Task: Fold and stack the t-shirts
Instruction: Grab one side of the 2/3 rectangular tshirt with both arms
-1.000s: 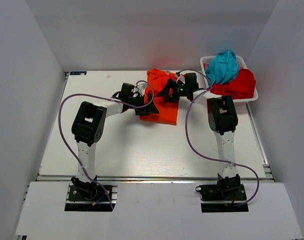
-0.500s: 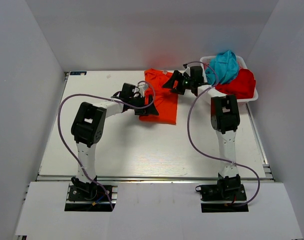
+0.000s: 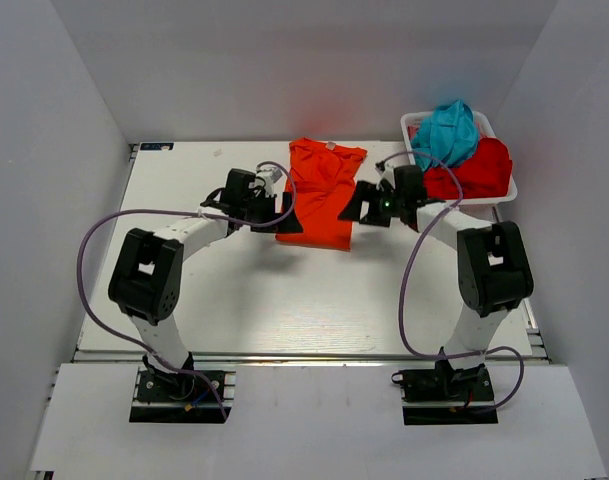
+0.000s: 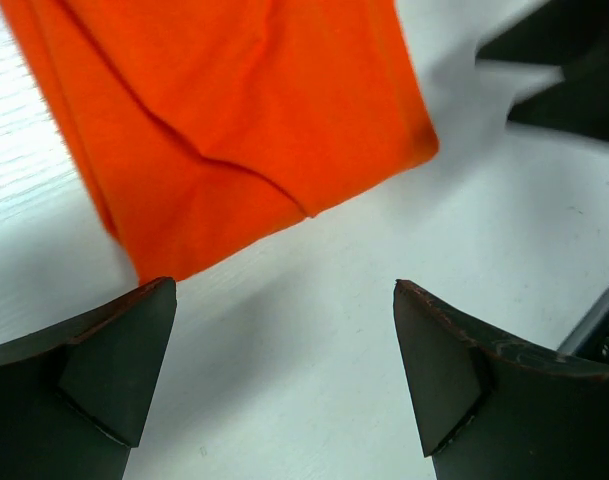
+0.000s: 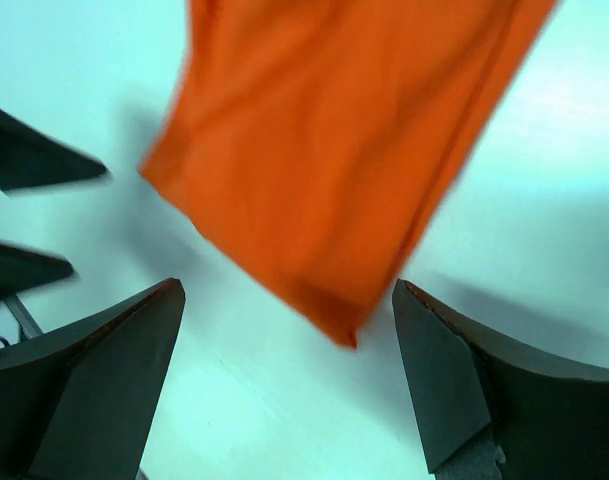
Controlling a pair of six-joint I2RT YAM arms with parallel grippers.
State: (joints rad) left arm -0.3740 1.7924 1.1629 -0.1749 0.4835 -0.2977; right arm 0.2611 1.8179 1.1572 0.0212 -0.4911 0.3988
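Note:
I will next move my left gripper down and left in the left wrist view onto the shirt's near corner, since that corner is beside one gripper finger.
The bright orange-red t-shirt lies folded into a long strip at the back middle of the table. It fills the top of the left wrist view and the right wrist view. My left gripper is open and empty beside the shirt's near left corner. My right gripper is open and empty beside its near right edge. The teal-blue t-shirt lies bunched on the deeper red t-shirt in the basket.
The small white plastic basket stands at the back right corner of the table. Grey walls enclose the table on the left, back and right. Purple cables loop from both arms.
The right gripper has moved from the orange-red shirt's far end down to its near right edge. The shirt now lies flat. The left arm has shifted left.

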